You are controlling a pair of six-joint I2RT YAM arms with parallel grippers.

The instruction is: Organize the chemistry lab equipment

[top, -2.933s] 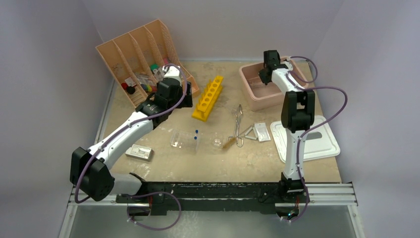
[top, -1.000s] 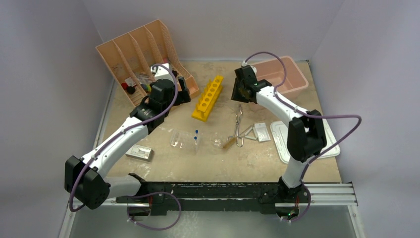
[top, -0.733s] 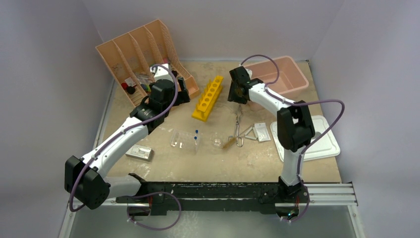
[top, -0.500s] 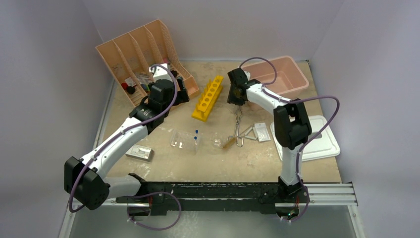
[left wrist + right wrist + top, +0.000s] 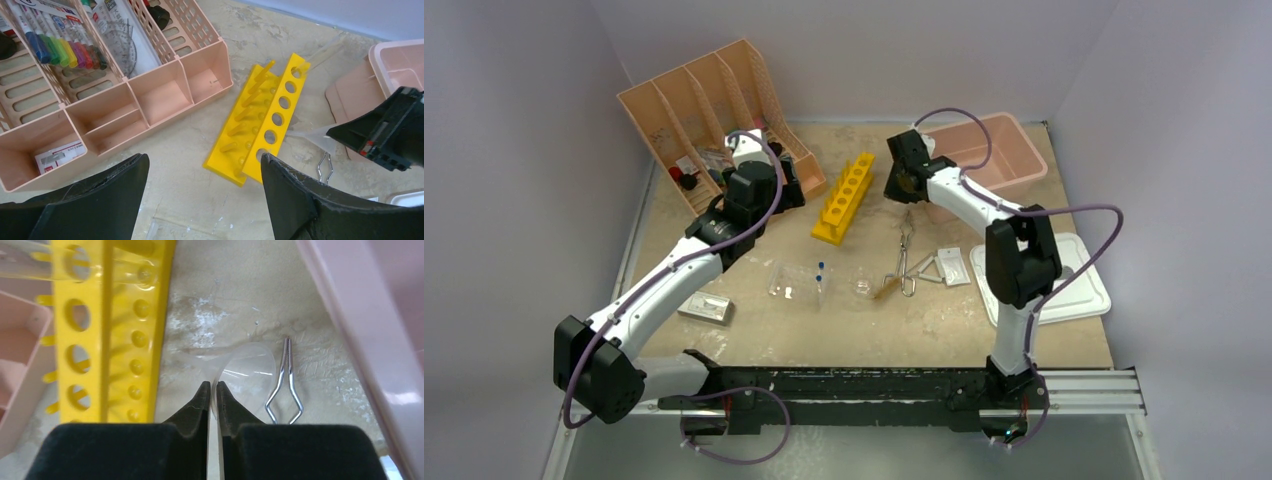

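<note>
Next, my right gripper will lift over the pink tub's side and lower inside to release the funnel (image 5: pixel 246 369), as the tub lies to its right in the top view.
My right gripper (image 5: pixel 211 385) is shut on the rim of a clear plastic funnel (image 5: pixel 246 369), just above the table between the yellow test-tube rack (image 5: pixel 107 325) and the pink tub (image 5: pixel 370 340). From the top, the right gripper (image 5: pixel 902 190) sits over the upper end of the metal tongs (image 5: pixel 905 255). The left wrist view shows the funnel (image 5: pixel 312 137) too. My left gripper (image 5: pixel 205 165) is open and empty, hovering by the peach organizer (image 5: pixel 704 120). The wire triangle (image 5: pixel 927 268), brush (image 5: pixel 887 288), white packet (image 5: pixel 954 266), blue-capped flask (image 5: pixel 799 280) and blister sheet (image 5: pixel 705 307) lie on the table.
The tub's white lid (image 5: pixel 1049 280) lies at the right, beside the right arm. A clear test tube (image 5: pixel 325 47) rests in the rack's far end. Markers and small items fill the organizer's slots (image 5: pixel 65 50). A small clear dish (image 5: pixel 862 286) lies near the brush.
The right arm swung from the pink tub to the spot beside the yellow rack, its jaws staying shut on the funnel's rim. The left arm barely moved.
</note>
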